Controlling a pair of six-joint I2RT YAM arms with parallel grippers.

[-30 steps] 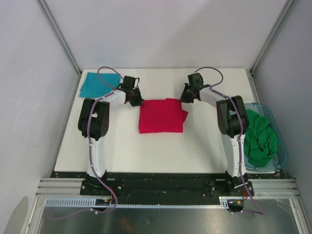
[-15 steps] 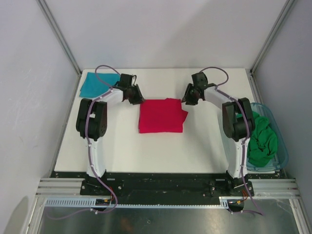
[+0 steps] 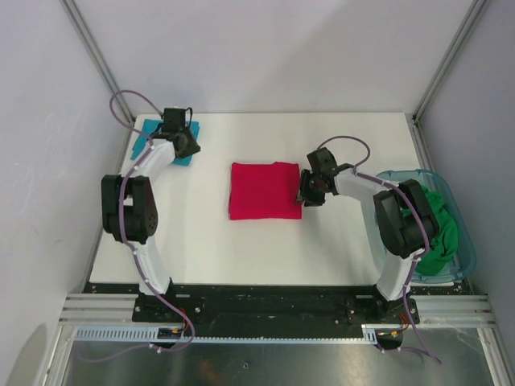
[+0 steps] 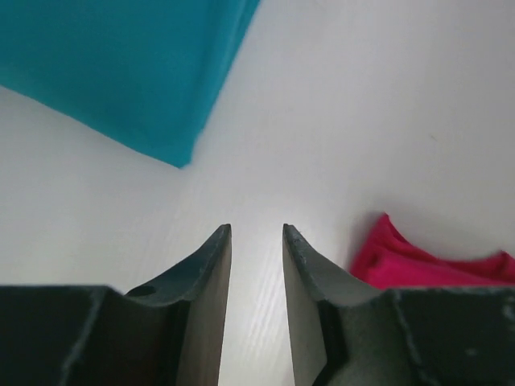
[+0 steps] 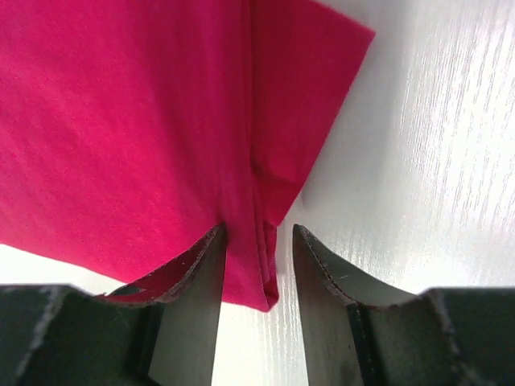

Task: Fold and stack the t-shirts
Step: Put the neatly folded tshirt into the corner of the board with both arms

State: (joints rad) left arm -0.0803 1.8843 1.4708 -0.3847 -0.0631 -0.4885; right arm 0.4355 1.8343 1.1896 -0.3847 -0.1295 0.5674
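Note:
The open fingers of my left gripper are still over bare table. I need to move my left gripper down next onto the teal-blue shirt's near corner (image 3: 184,161) (image 4: 182,154), the one toward the red shirt.
The crimson-red t-shirt (image 3: 264,190) lies folded into a rectangle in the middle of the table. My right gripper (image 3: 303,195) is at its right edge. In the right wrist view the open gripper (image 5: 259,233) has its fingers either side of the shirt's layered edge (image 5: 145,121), with a gap beside the cloth. The teal-blue t-shirt (image 3: 150,142) lies folded at the back left. My left gripper (image 3: 187,148) is at its near right corner, open and empty (image 4: 256,229) over bare table, with the teal-blue shirt (image 4: 121,72) ahead. The bright green t-shirt (image 3: 438,233) lies bunched in the tub.
The see-through blue-green plastic tub (image 3: 471,257) stands off the table's right edge beside the right arm's base. Grey walls and metal posts close in the back and sides. A corner of the red shirt (image 4: 418,259) shows at the right in the left wrist view.
My left arm swung left from the red shirt's back left corner to the teal-blue shirt. My right gripper came nearer, from the back right corner to the right edge. The shirt's right corner still juts out.

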